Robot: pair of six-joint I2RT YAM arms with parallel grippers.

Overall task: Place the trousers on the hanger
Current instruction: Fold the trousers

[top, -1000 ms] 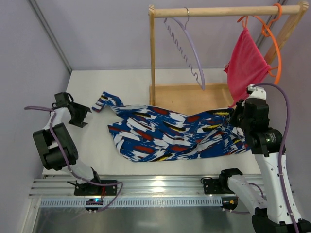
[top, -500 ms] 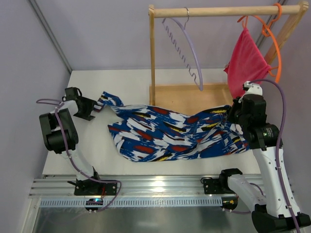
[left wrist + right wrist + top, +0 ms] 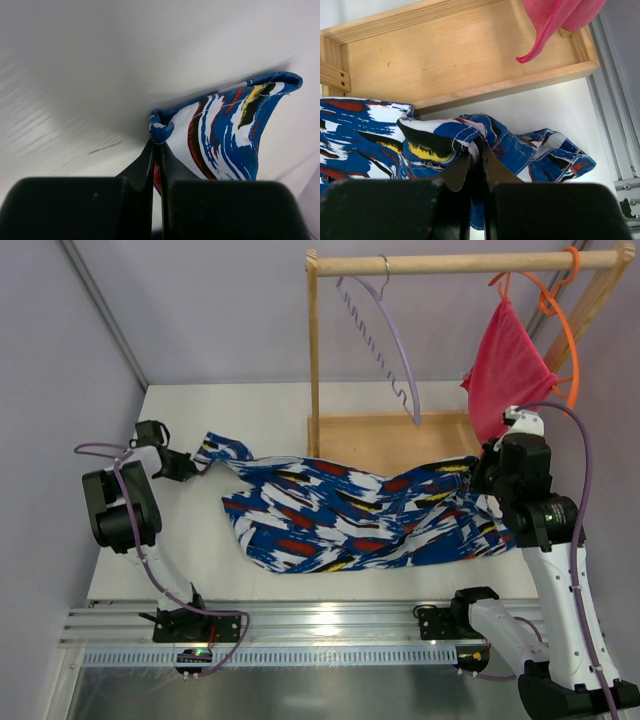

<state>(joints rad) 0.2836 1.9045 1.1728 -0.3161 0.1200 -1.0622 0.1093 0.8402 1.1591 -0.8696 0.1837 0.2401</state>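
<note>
The right gripper moves outward with the fold at the trousers' waist next and releases it over the tray-like base, since that base lies outward of the gripper.
The blue patterned trousers (image 3: pixel 350 515) lie spread across the white table. My left gripper (image 3: pixel 188 469) is shut on the hem of one leg (image 3: pixel 162 130) at the far left end, the fabric pinched between its fingers. At the right end, my right gripper (image 3: pixel 482 480) is shut on a bunched fold of the waist (image 3: pixel 470 137). The pale lavender hanger (image 3: pixel 390 345) with its wavy bar hangs by a metal hook from the wooden rail (image 3: pixel 450 262), above and behind the trousers, apart from both grippers.
A wooden rack stands at the back with an upright post (image 3: pixel 314 360) and a tray-like base (image 3: pixel 385 440). An orange hanger (image 3: pixel 565 330) with a pink-red cloth (image 3: pixel 505 365) hangs at the right, just above my right arm. Walls close in left and right.
My left gripper moved right along the table to the leg hem and shut on it. The right gripper lifted slightly and stayed shut on the waist.
</note>
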